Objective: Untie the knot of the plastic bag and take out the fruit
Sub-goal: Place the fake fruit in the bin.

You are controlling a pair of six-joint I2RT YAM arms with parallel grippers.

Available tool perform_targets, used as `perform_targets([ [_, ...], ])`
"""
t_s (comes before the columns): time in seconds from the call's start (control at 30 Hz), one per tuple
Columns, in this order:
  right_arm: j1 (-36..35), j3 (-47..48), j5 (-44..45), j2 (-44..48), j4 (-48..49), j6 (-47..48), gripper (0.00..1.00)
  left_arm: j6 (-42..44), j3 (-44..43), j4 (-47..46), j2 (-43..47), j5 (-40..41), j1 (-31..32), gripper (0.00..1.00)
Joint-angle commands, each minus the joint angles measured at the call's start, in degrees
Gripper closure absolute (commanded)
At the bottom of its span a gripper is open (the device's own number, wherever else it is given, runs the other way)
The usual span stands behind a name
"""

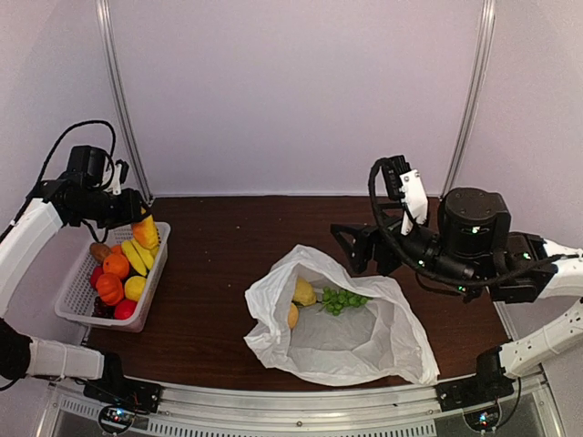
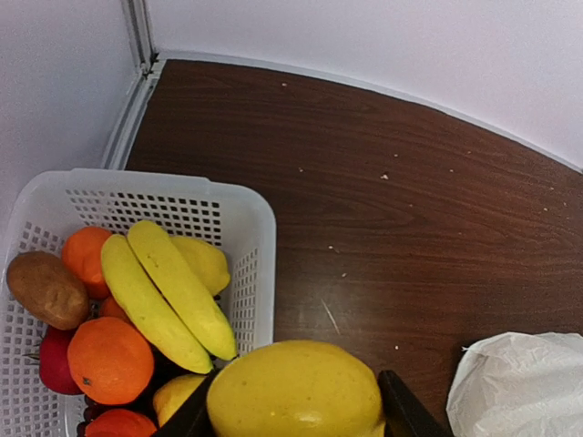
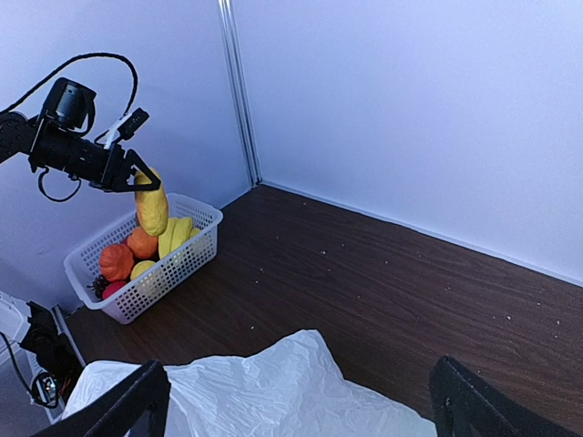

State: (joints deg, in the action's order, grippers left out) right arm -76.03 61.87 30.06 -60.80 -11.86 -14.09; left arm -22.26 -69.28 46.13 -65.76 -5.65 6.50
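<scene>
My left gripper moves outward and down to the basket's far corner beside the bananas next, since the mango [image 1: 146,233] still hangs above the basket's rim.
The plastic bag [image 1: 364,341] lies open and crumpled at the table's front centre. In its mouth are a lemon [image 1: 303,291], a peach [image 1: 292,316] and green grapes [image 1: 342,299]. No knot shows. My left gripper [image 1: 137,221] is shut on a long yellow-orange mango [image 1: 146,233] and holds it above the right rim of the white basket [image 1: 77,305]. In the left wrist view the mango [image 2: 296,390] fills the gap between the fingers [image 2: 187,414]. My right gripper [image 1: 352,246] hovers open just behind the bag [image 3: 273,391], with nothing between its fingers [image 3: 123,410].
The basket [image 2: 250,228] holds bananas [image 2: 168,296], a brown kiwi [image 2: 46,289], orange fruits [image 2: 109,360] and a red apple [image 1: 125,309]. Bare dark wood lies between the basket and the bag [image 2: 519,382]. White walls close the back and left.
</scene>
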Motion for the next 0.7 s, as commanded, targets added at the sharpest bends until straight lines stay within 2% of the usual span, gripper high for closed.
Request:
perform_targets([
  [0.0,0.1,-1.6,1.4,1.5,-2.2,-1.8,0.01,1.4,3.7,-6.7,-1.1,4.7,-3.7,0.69],
  [0.1,0.1,-2.0,1.2,1.6,-2.0,-2.5,0.01,0.0,5.6,-12.1,-3.4,3.3,-5.9,0.69],
  [0.27,0.1,-2.3,1.0,1.7,-2.8,-3.6,0.01,-2.1,6.8,-20.5,-7.4,2.9,-6.0,0.70],
  [0.67,0.1,-2.5,-2.1,1.3,-4.1,-4.2,0.01,-1.8,8.4,-29.9,-17.0,9.3,-7.7,0.69],
])
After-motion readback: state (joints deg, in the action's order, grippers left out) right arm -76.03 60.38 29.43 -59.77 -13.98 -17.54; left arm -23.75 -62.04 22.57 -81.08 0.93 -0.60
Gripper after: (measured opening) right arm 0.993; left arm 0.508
